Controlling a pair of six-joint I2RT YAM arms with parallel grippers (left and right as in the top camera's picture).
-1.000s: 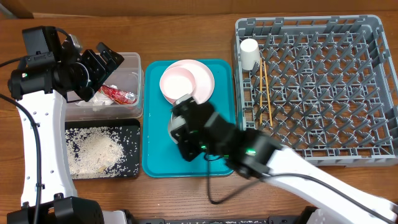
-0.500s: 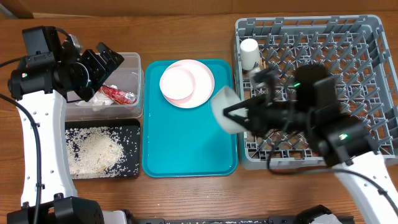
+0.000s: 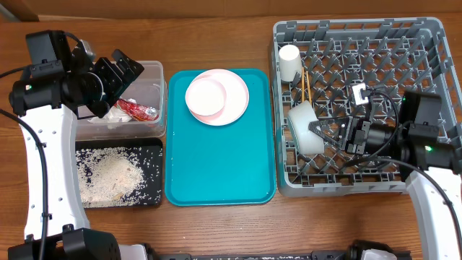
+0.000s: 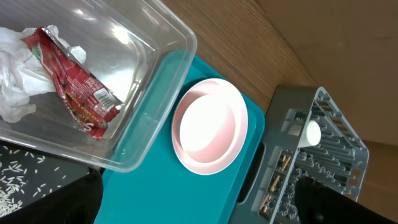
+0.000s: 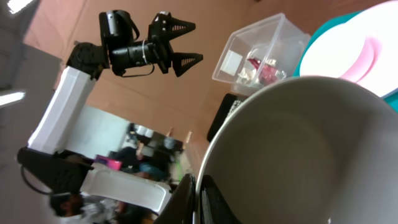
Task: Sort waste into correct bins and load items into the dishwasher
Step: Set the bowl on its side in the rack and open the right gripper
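Note:
My right gripper has the pale bowl above the rack's wires, so next it will lower the bowl on edge beside the side of the rack nearest the teal tray.
My right gripper is shut on the rim of a small pale bowl and holds it tilted on its side in the front-left part of the grey dish rack. In the right wrist view the bowl fills the lower right of the frame, with my fingers pinching its rim. My left gripper is open and empty above the clear tub, which holds the napkin and red wrapper. The pink plate carries a second bowl. A white cup and chopsticks are in the rack.
The teal tray lies between the bins and the rack. The black tray holds loose rice. In the left wrist view I see the tub, wrapper, plate and rack.
My right arm has carried the bowl from the teal tray rightward into the rack's front-left area. The left arm has not moved.

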